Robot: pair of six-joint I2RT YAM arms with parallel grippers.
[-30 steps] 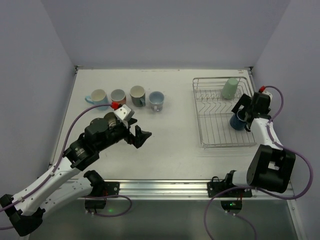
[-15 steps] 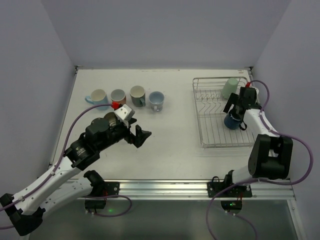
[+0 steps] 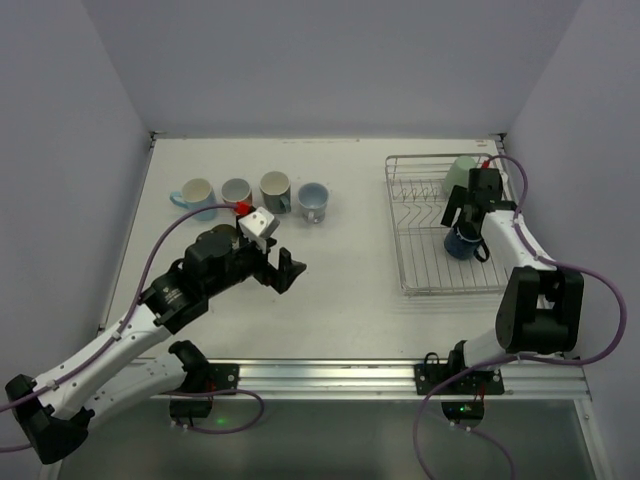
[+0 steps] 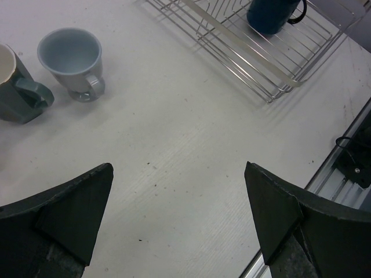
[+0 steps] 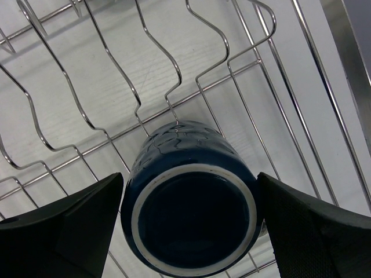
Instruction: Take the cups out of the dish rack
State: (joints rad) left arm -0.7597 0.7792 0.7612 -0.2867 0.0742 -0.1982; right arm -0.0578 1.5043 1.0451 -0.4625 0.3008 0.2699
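Note:
I need to move my left gripper toward the rack next, tilting it upward to close on the opposite rim (image 3: 459,250) (image 4: 261,26), while I hold the base end of the dark blue cup with my right gripper.
The silver wire dish rack (image 3: 430,270) stands at the right of the table. A pale green cup (image 3: 460,176) lies in its far corner. A dark blue cup (image 3: 461,244) (image 5: 191,223) sits tilted in the rack with its base toward the right wrist camera. My right gripper (image 3: 463,224) (image 5: 190,180) is wide open around it, one finger on each side. My left gripper (image 3: 285,270) (image 4: 179,214) hovers open over bare table with nothing between its fingers. The left wrist view also shows the rack (image 4: 255,63) and the dark blue cup (image 4: 271,14) at its top edge.
Several cups stand upright in a row at the back left: a light blue one (image 3: 195,197), a salmon pink one (image 3: 237,191), a grey-teal one (image 3: 275,188) (image 4: 17,90) and a pale blue one (image 3: 313,200) (image 4: 72,58). An aluminium rail (image 3: 330,375) runs along the near edge.
The right arm swung left and back over the rack, and the dark blue cup shifted left with its gripper. The left gripper edged slightly up and to the right.

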